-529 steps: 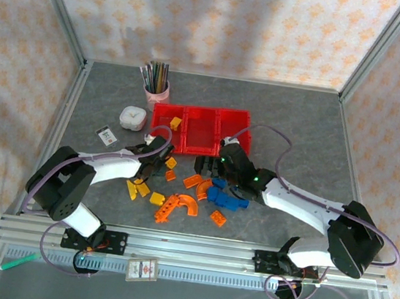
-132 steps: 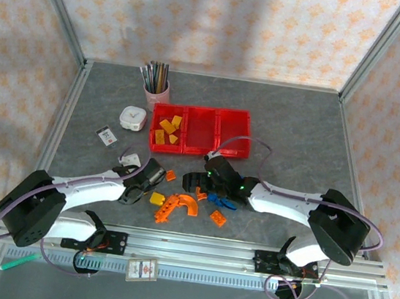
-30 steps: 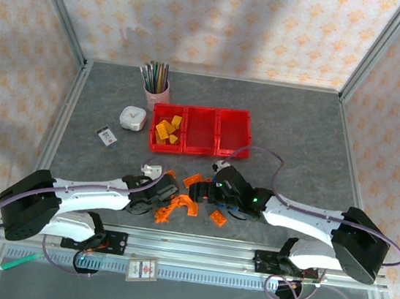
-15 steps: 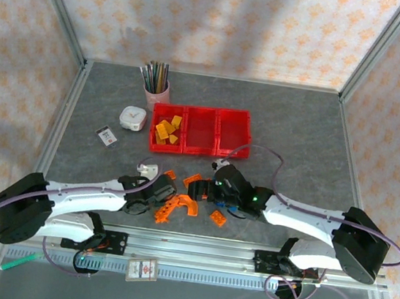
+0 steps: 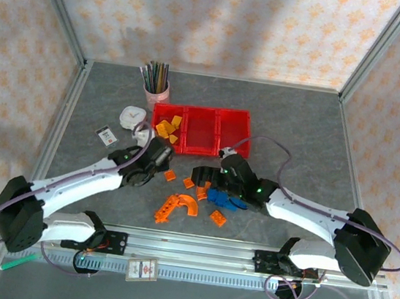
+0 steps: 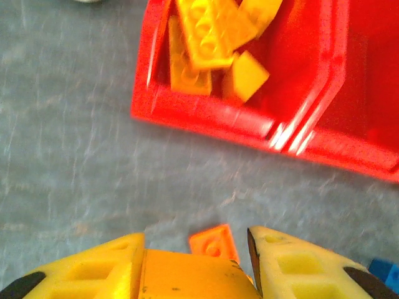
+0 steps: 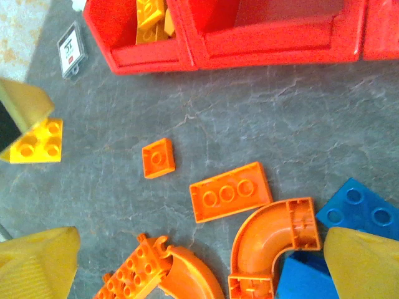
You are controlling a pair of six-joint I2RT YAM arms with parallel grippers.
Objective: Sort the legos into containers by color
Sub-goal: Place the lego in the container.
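I need to move my left gripper outward over the bin with yellow legos and let go of the yellow block (image 6: 187, 277), because the colors match.
The three joined red containers (image 5: 199, 148) stand mid-table, with several yellow legos (image 5: 166, 128) in the left one (image 6: 206, 118). My left gripper (image 5: 156, 155) hangs just in front of that bin, shut on a yellow block (image 6: 187, 277); the same block (image 7: 37, 142) shows at the edge of the right wrist view. A small orange square (image 6: 214, 242) lies on the table below it. My right gripper (image 5: 207, 176) (image 7: 201, 237) stands open over loose orange legos: a flat plate (image 7: 230, 191), a curved arch (image 7: 274, 246) and an arch joined to a studded block (image 7: 162, 274). Blue blocks (image 5: 226, 199) lie by its right finger.
A pink cup of pens (image 5: 155, 84) and a white round gadget (image 5: 132, 117) stand left of the bins. A small card (image 5: 106, 136) lies further left. More orange pieces (image 5: 178, 205) lie near the front edge.
My left gripper closed on the yellow block and carried it away from the front pile toward the left bin. The right gripper shifted slightly toward the bins, staying open.
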